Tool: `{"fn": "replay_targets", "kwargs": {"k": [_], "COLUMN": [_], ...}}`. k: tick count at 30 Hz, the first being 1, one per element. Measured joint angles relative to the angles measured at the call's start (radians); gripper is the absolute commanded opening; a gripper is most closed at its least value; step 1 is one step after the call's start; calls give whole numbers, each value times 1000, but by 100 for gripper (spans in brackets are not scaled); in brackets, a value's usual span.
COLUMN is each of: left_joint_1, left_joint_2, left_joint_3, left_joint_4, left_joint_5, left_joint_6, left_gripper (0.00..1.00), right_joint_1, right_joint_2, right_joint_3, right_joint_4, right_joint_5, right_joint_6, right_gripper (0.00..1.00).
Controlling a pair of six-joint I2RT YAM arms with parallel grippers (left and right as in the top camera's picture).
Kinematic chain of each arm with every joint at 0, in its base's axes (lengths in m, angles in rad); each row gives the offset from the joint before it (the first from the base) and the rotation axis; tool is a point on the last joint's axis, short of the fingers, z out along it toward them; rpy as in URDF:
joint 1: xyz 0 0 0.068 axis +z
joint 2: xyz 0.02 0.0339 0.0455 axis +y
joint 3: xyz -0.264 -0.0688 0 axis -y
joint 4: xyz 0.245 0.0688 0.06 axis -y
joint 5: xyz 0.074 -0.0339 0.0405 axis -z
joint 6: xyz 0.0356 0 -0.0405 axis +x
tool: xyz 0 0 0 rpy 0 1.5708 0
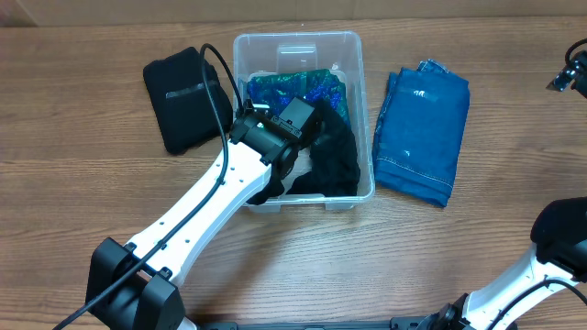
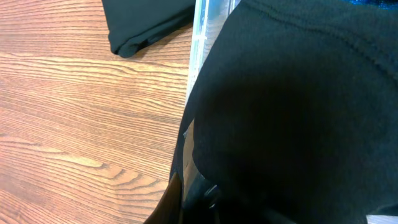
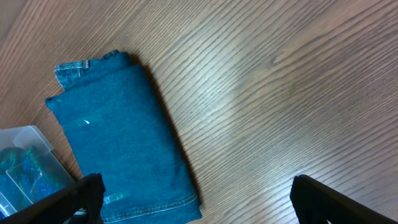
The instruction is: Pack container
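Observation:
The robot needs to lower its left gripper next and shift it to the right in the overhead view, toward the container's middle, because the black garment [image 1: 337, 160] still overlaps the container's side.
The clear container [image 1: 298, 44] stands at the table's middle. Inside lie a blue-green patterned cloth [image 1: 298, 89] and a black garment [image 1: 337, 160], part of which hangs over the front left wall. My left gripper [image 1: 295, 121] is above the container, shut on the black garment. That garment [image 2: 298, 112] fills the left wrist view and hides the fingers; the container wall [image 2: 200, 37] shows beside it. My right gripper [image 3: 199, 205] hangs open, high above the table to the right of the folded blue jeans [image 3: 118, 143], nothing between its fingers [image 3: 81, 196].
A folded black cloth [image 1: 183, 99] lies left of the container. The folded jeans [image 1: 422, 133] lie to its right. Part of the right arm [image 1: 573, 69] shows at the right edge, with its base [image 1: 564, 240] at the lower right.

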State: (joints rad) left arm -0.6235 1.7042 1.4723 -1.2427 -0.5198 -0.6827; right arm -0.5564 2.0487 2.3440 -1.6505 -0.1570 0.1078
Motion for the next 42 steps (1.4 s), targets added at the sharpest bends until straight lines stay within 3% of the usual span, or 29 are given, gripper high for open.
{"fn": "replay_targets", "kwargs": {"k": [19,26,29,32,33,35,37,39,42], "left_joint_1": [3,3,3,4,4,4,4,4,4], "left_joint_2": [1,136,187,195,195,195,195,195,195], "left_joint_3": [-2,-2,-2,-5,-5,-5,-5,-5,-5], "left_joint_4": [201,202,241,349,396,447,498,518,510], "left_joint_5": [7,7,50,196,250,324,385,426,457], "left_joint_6": [4,0,-1,-2,1,1,1,3,4], "left_gripper": [4,7,11,13,18,39,47,61,65], "right_joint_1": [0,0,0,0,0,0,0,0,0], "right_joint_2": [0,0,0,0,0,0,0,0,0], "right_joint_3": [0,0,0,0,0,0,0,0,0], "right_joint_4": [0,0,0,0,0,0,0,0,1], "right_joint_5": [0,0,0,0,0,0,0,0,0], "right_joint_6": [0,0,0,0,0,0,0,0,0], "right_gripper": [100,100,100,100,100,100,100,100,100]}}
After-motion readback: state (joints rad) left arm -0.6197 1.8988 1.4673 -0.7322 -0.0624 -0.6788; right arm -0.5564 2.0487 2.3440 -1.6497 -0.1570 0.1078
